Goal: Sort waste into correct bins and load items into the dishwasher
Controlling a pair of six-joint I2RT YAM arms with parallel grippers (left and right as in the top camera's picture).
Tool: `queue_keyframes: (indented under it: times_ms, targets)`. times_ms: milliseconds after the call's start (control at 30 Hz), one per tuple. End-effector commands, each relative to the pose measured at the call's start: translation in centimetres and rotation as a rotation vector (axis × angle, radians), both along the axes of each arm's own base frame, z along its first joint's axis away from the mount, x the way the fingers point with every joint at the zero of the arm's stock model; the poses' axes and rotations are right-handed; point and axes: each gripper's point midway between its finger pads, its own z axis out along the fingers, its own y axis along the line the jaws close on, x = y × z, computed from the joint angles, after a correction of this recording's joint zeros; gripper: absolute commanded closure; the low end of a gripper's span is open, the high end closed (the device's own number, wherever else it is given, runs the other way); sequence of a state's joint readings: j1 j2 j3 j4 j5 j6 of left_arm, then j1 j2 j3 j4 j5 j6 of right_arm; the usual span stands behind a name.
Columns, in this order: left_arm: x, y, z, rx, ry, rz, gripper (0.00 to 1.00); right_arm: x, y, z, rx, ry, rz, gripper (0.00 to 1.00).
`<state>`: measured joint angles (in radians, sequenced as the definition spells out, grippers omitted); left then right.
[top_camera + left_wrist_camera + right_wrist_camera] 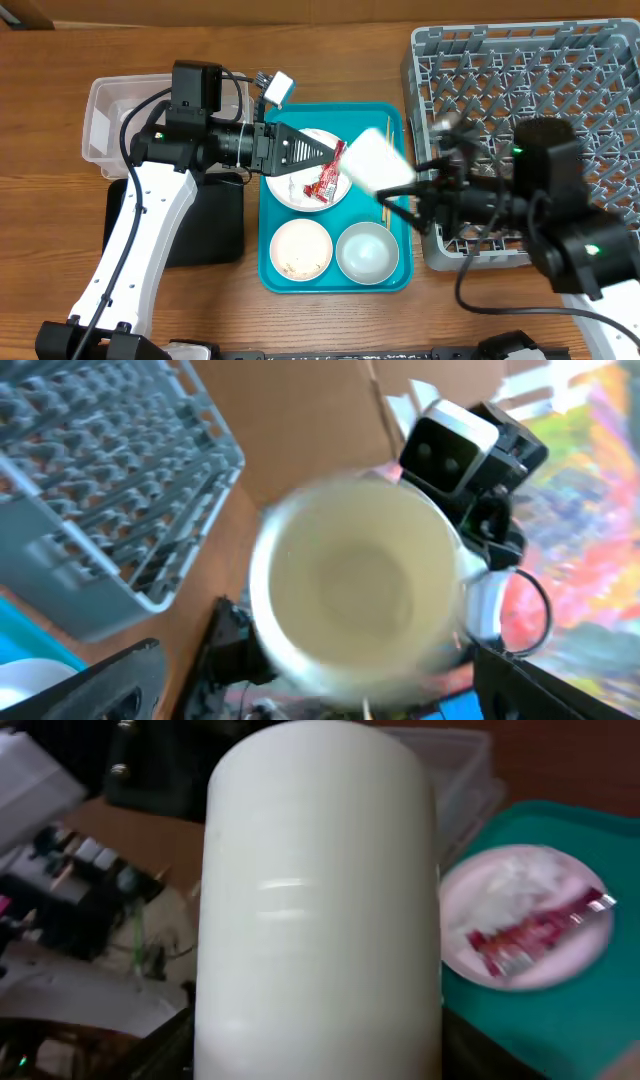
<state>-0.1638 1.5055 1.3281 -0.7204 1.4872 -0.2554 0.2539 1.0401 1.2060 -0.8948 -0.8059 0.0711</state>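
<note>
I need to swing my right gripper away from the teal tray and turn it downward to lower the cup [378,160] into the grey rack's near corner, because the rack is empty.
My right gripper [406,182] is shut on the small white cup [378,160] and holds it above the right part of the teal tray, left of the grey dish rack [520,70]. The cup fills the right wrist view [320,910] and shows blurred, mouth-on, in the left wrist view [355,580]. My left gripper [330,152] is open and empty over the large white plate [290,190], which carries the red-and-white wrapper [326,180] and white crumpled matter. The wrapper also shows in the right wrist view [535,932]. The chopsticks [386,212] lie at the tray's right side.
The teal tray [268,270] also holds a small pinkish bowl [300,248] and a pale bowl [365,250]. The clear tub [100,120] stands at the far left. The flat black tray [205,235] lies under my left arm.
</note>
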Motion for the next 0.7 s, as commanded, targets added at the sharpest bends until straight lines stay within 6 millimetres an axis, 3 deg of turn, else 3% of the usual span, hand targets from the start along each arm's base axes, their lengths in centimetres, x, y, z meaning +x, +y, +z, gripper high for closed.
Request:
queue_keyframes:
  times_ms: [0,133,267,433,667]
  targets:
    - [1.6,0.2,-2.8,0.157,0.003,0.11,0.0,2.0,-5.4,-0.1,-0.099,0.008,-0.317,0.44]
    - [2.6,1.2,-6.1,0.339,0.057,0.216,0.0,1.7,-12.6,-4.2,-0.271,0.205,-0.685,0.44]
    - [2.6,1.6,-6.9,0.384,0.066,0.233,0.0,-0.7,-15.9,-8.2,-0.426,0.435,-0.831,0.44]
    - [2.5,2.0,-7.7,0.429,0.086,0.252,0.0,-2.8,-16.7,-12.3,-0.586,0.693,-0.805,0.44]
    - [2.2,2.3,-8.3,0.457,0.116,0.256,0.0,-2.8,-16.5,-15.7,-0.694,0.882,-0.7,0.43]
